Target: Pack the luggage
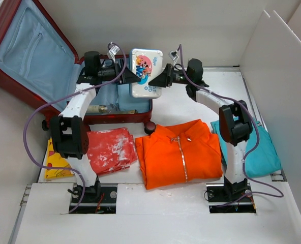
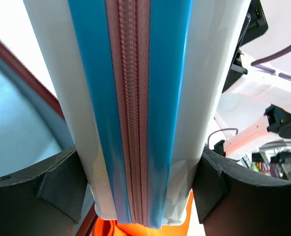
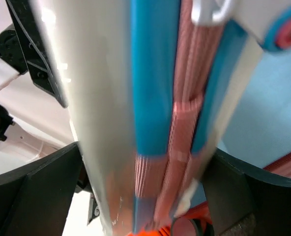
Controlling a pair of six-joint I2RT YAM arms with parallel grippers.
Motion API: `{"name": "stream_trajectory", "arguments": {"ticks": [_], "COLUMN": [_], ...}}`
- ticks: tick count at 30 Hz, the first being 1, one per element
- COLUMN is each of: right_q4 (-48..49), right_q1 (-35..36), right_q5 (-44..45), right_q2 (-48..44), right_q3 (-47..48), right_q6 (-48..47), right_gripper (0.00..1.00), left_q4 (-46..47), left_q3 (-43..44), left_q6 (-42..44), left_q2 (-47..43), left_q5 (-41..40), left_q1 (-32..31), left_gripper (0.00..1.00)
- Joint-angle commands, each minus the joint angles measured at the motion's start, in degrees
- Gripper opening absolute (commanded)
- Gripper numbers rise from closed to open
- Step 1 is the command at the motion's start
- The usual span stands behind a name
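Note:
My left gripper needs to lower the pouch (image 1: pixel 146 72) down and to the left in the top view next and let go of it, because bare lining beyond the bottle (image 1: pixel 107 93) lies that way.
The dark red luggage (image 1: pixel 18 56) lies open at the back left, its light blue lining showing. A white zip pouch (image 1: pixel 146 72) with a cartoon print, blue edge bands and a pink zipper is held up by my left gripper, above the luggage's right edge. My left gripper (image 1: pixel 134 76) is shut on its left side; in the left wrist view the pouch (image 2: pixel 135 108) fills the gap between the fingers (image 2: pixel 42 187). My right gripper (image 1: pixel 155 81) is open at its right side, the pouch (image 3: pixel 150 113) between its fingers (image 3: pixel 42 187).
An orange jacket (image 1: pixel 178 152) lies front centre. A red-and-white cloth (image 1: pixel 111 149) and a yellow item (image 1: pixel 56 162) lie front left. A teal garment (image 1: pixel 257 147) lies at the right under the right arm. White walls stand behind and at the right.

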Motion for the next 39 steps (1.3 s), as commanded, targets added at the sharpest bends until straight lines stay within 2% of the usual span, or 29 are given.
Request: {"name": "stream_trajectory", "arguments": {"ticks": [1,3,5,6,7,8,10,14,17,23,27,32,34,39], "right_q4": [0.92,-0.14,-0.14,-0.14,-0.67,-0.67,-0.67,-2.16,-6.55,-15.25,-18.33,-21.85,-23.16,-25.36], "right_q1": [-2.60,-3.21,-4.52,-4.54,-5.23,-5.85,-5.86,-6.99,-7.00,-7.53,-8.05,-8.58,-8.58,-8.58], "right_q5": [1.71,2.33,2.95,2.95,2.95,2.95,2.95,2.95,2.95,3.57,4.09,4.71,4.71,5.76], "right_q2": [0.78,1.49,1.49,1.49,1.49,1.49,1.49,-0.70,-2.11,-3.78,-5.89,-7.21,-7.74,-8.27], "right_q3": [1.45,-0.30,-2.23,-2.76,-2.77,-3.38,-3.99,-4.00,-3.39,-2.24,-2.24,-2.77,-2.77,-2.15], "right_q6": [-0.83,-0.83,-0.83,-0.83,-0.83,-0.83,-0.83,-3.11,-6.89,-12.87,-15.07,-17.79,-18.32,-19.38], "right_gripper": [1.00,1.00,1.00,1.00,1.00,1.00,1.00,1.00,1.00,1.00,1.00,1.00,1.00,1.00], "left_q4": [2.38,-0.76,-5.85,-9.27,-17.14,-20.61,-27.55,-34.52,-37.60,-38.14,-38.66,-37.35,-35.60,-23.30], "left_q3": [2.23,2.23,4.76,8.25,10.38,12.40,17.57,27.43,33.31,40.01,41.34,41.34,39.42,35.27], "left_q6": [-0.45,0.34,4.98,7.96,11.38,17.77,22.03,28.45,34.34,35.50,36.03,34.01,30.59,17.94], "left_q2": [-2.44,-1.91,-0.41,0.29,1.95,2.83,5.64,11.52,15.57,22.43,26.57,31.14,31.93,32.46], "left_q5": [-0.61,-1.22,-1.92,-2.62,-5.15,-6.66,-8.51,-13.51,-16.60,-16.51,-12.31,-2.64,0.17,6.34], "left_q1": [3.80,5.03,7.23,7.93,9.07,9.60,11.09,17.68,19.01,19.54,19.54,19.54,20.06,20.68], "left_gripper": [0.00,0.00,0.00,0.00,0.00,0.00,0.00,0.00,0.00,0.00,0.00,0.00,0.00,0.00]}}
